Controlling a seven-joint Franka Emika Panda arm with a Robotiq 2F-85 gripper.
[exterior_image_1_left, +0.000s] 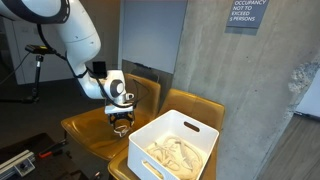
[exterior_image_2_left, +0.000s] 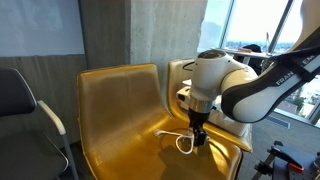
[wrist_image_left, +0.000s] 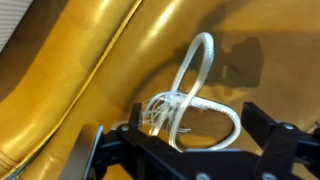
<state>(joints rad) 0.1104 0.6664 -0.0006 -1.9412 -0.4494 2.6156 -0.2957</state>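
Observation:
The gripper will next go down toward the seat onto the frayed knot of the white cord and close there, because the knot is below and between the gripper's open fingers.
A white cord (wrist_image_left: 200, 70) lies looped on the seat of a mustard-yellow chair (wrist_image_left: 60, 90), with a frayed knot at its near end. My gripper (wrist_image_left: 195, 125) is open just above it, one finger on each side of the loop and neither pressing it. In an exterior view the gripper (exterior_image_2_left: 199, 140) points straight down at the cord (exterior_image_2_left: 183, 143) on the chair seat (exterior_image_2_left: 120, 120). In an exterior view the gripper (exterior_image_1_left: 121, 127) hovers low over the seat (exterior_image_1_left: 85, 125), and the cord is visible below it.
A white plastic bin (exterior_image_1_left: 200, 125) holding several pale cords (exterior_image_1_left: 178, 155) stands close beside the gripper. A second yellow chair (exterior_image_2_left: 180, 72) stands behind. A black office chair (exterior_image_2_left: 20, 100) is at the side. Concrete walls (exterior_image_1_left: 270, 100) close in the back.

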